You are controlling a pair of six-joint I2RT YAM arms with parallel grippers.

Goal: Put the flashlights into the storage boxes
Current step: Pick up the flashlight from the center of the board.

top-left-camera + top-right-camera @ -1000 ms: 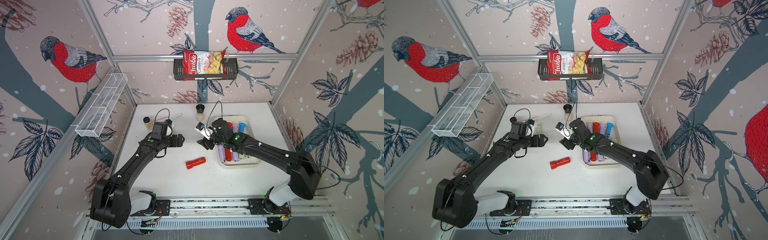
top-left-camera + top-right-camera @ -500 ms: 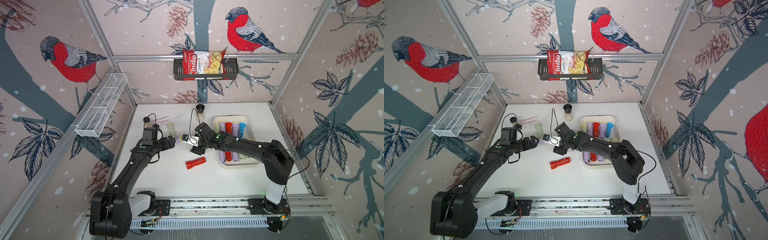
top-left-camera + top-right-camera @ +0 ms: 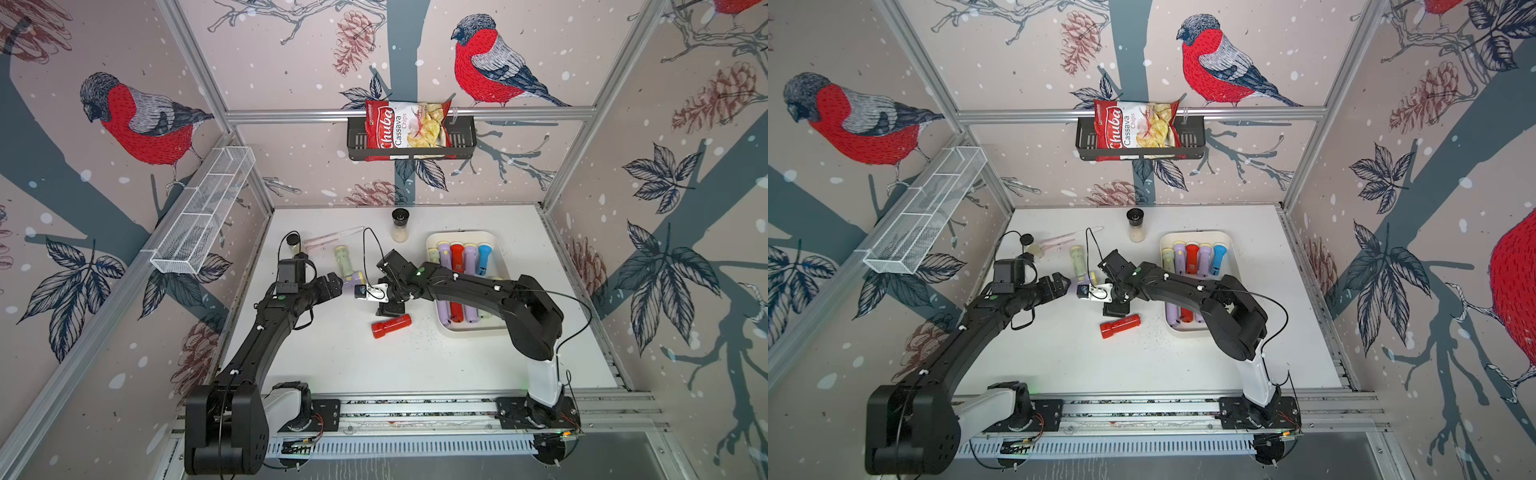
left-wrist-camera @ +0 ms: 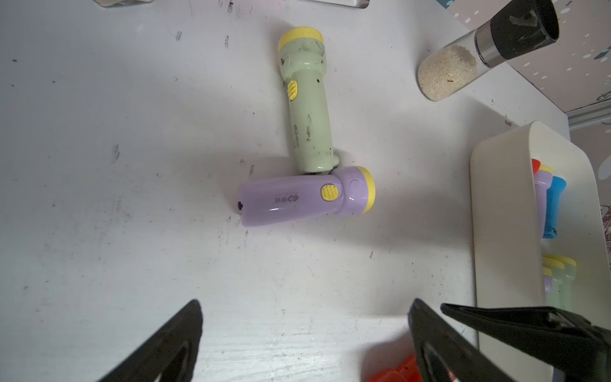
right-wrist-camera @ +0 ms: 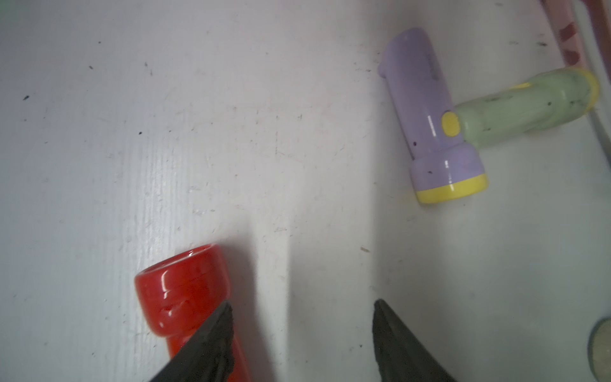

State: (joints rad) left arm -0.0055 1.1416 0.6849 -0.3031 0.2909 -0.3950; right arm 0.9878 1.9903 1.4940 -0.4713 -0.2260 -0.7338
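Note:
My right gripper moves back and down onto the red flashlight's body (image 3: 392,325) (image 5: 184,339) just behind its head next, since the open fingers still span bare table beside it.
The cream storage box (image 3: 461,235) (image 3: 1196,235) stands at the right with several flashlights in it: lilac, red, blue (image 3: 484,259) and pale green. On the table lie three flashlights: a red flashlight (image 3: 390,325) (image 5: 185,291), a lilac flashlight (image 4: 304,198) (image 5: 426,115) and a pale green flashlight (image 3: 343,261) (image 4: 307,109) touching it. My left gripper (image 3: 334,282) (image 4: 304,307) is open just short of the lilac one's tail. My right gripper (image 3: 390,309) (image 5: 301,307) is open over bare table right beside the red one's head.
A black-capped spice jar (image 3: 400,226) stands at the back and a smaller jar (image 3: 293,241) at the left, with a clear pinkish strip (image 3: 332,239) between them. A black wall basket (image 3: 409,145) holds a chips bag. A white mesh basket (image 3: 203,212) hangs on the left wall.
My right gripper swung left from the storage box's edge and came forward over the table beside the red flashlight. My left gripper drew back slightly to the left, uncovering the lilac and green flashlights.

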